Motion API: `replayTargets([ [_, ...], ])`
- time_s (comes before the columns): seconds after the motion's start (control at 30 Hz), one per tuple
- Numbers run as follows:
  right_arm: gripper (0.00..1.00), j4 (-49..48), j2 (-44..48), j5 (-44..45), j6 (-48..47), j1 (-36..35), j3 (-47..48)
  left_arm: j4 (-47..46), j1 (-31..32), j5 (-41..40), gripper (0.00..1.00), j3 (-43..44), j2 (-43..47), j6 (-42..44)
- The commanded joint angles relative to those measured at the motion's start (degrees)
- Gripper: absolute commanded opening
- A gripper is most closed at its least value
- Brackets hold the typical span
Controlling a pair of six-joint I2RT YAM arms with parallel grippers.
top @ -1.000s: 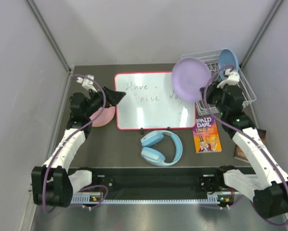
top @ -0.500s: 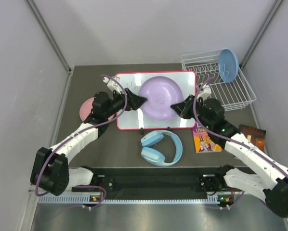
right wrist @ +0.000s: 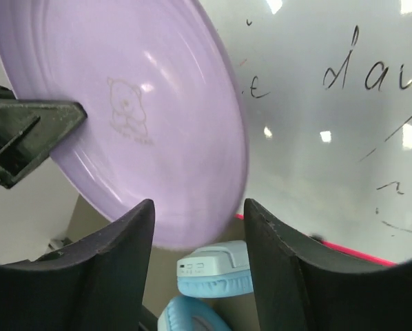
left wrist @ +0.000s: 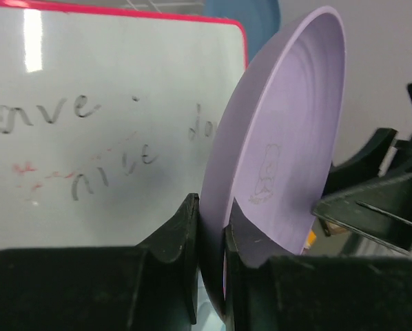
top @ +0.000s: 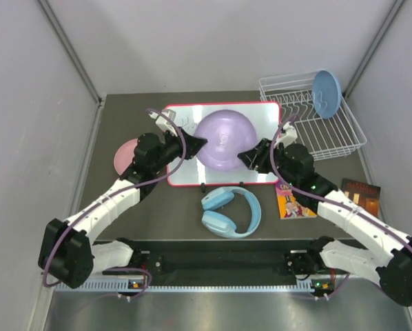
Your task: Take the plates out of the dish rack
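The left gripper carries the lilac plate over the pink plate [top: 125, 155], flat below and to its left in the top view, next, lowers it on top and releases.
The lilac plate [top: 225, 140] hangs tilted above the whiteboard. My left gripper [top: 196, 143] is shut on its left rim; in the left wrist view both fingers pinch the rim [left wrist: 216, 227] of the plate [left wrist: 289, 138]. My right gripper [top: 249, 157] stands open at the plate's right edge, its fingers apart around the lower rim of the plate [right wrist: 137, 117] without pinching it [right wrist: 199, 227]. A light blue plate [top: 327, 93] stands upright in the white dish rack [top: 330, 134] at the back right. A pink plate [top: 125, 155] lies flat on the table at the left, partly behind my left arm.
A red-framed whiteboard [top: 185, 165] with handwriting lies mid-table under the lilac plate. Light blue headphones [top: 230, 212] sit in front of it, also seen below my right fingers [right wrist: 213, 272]. A Roald Dahl book [top: 295, 200] and a dark book [top: 361, 192] lie at the right.
The right arm carried the lilac plate from beside the rack to over the whiteboard. My left gripper closed on its rim, and the right gripper opened off it.
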State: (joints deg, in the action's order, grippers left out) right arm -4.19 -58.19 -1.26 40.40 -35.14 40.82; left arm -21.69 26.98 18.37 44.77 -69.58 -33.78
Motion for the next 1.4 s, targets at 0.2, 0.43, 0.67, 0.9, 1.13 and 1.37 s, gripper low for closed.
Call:
replayTargets([
  [0.2,0.61,9.19,8.18,7.32,-7.97,3.49,3.66,19.49,-15.7,-25.06,0.0,8.48,14.03,10.49],
  [0.43,0.62,12.44,9.24,4.6,-10.78,8.59,4.53,21.43,-38.47,-19.43,0.0,4.37,15.18,8.47],
  [0.67,0.62,12.89,8.98,1.96,-12.36,12.63,4.8,15.37,-43.42,-13.2,0.0,-3.28,10.35,4.08],
  [0.9,0.62,12.8,6.08,-0.76,-14.3,17.37,6.9,12.12,-43.68,-11.96,0.0,-7.94,5.34,3.02],
  [1.13,0.63,12.98,2.56,-3.58,-17.1,22.82,11.74,10.61,-43.68,-12.57,0.0,-10.67,3.23,3.02],
  [1.37,0.63,13.5,-2.79,-3.24,-20.18,29.5,18.58,9.74,-43.59,-9.86,0.3,-11.81,-0.11,2.32],
])
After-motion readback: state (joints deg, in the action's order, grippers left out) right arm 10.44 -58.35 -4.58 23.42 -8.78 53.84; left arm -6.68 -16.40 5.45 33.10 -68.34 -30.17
